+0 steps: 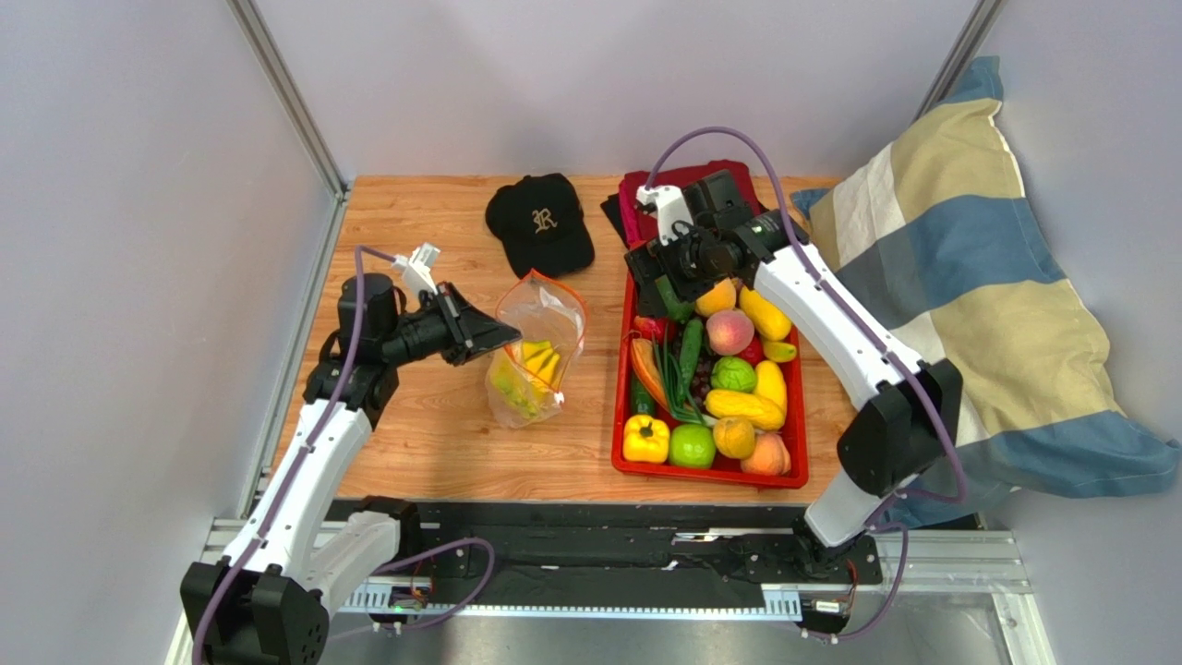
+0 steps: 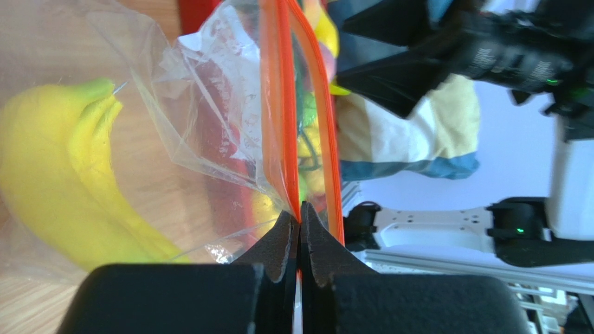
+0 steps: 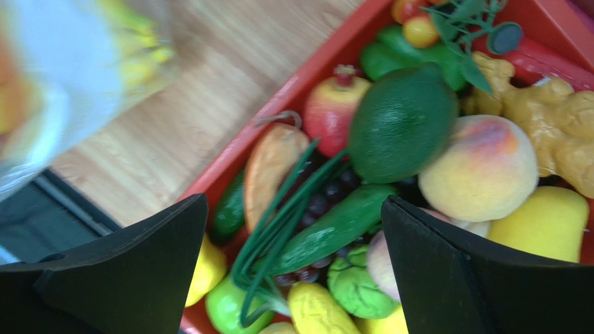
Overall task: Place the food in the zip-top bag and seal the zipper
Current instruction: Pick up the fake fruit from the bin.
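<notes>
The dark green fruit point(image 1: 674, 299) point(image 3: 401, 122) lies uncovered on top of other food, so my right gripper should next go down open around it, shifting toward the right in its wrist view.
The clear zip-top bag point(image 1: 534, 353) stands on the wooden table left of the tray, mouth up and gaping. A yellow banana bunch point(image 1: 532, 371) point(image 2: 63, 181) lies inside it. My left gripper point(image 1: 502, 337) point(image 2: 300, 223) is shut on one lip of the orange-red zipper point(image 2: 282, 104) at the bag's left edge. My right gripper point(image 1: 672, 294) point(image 3: 293, 202) hangs open and empty over the far end of the red tray point(image 1: 708, 478). Below it lie more food pieces: a peach point(image 3: 481, 167), a dark green fruit point(image 3: 401, 122) and a cucumber point(image 3: 334, 226).
A black cap point(image 1: 541, 222) lies behind the bag. A dark cloth point(image 1: 618, 215) sits at the tray's far end. A striped pillow point(image 1: 971, 305) fills the right side. Grey walls close in the left and back.
</notes>
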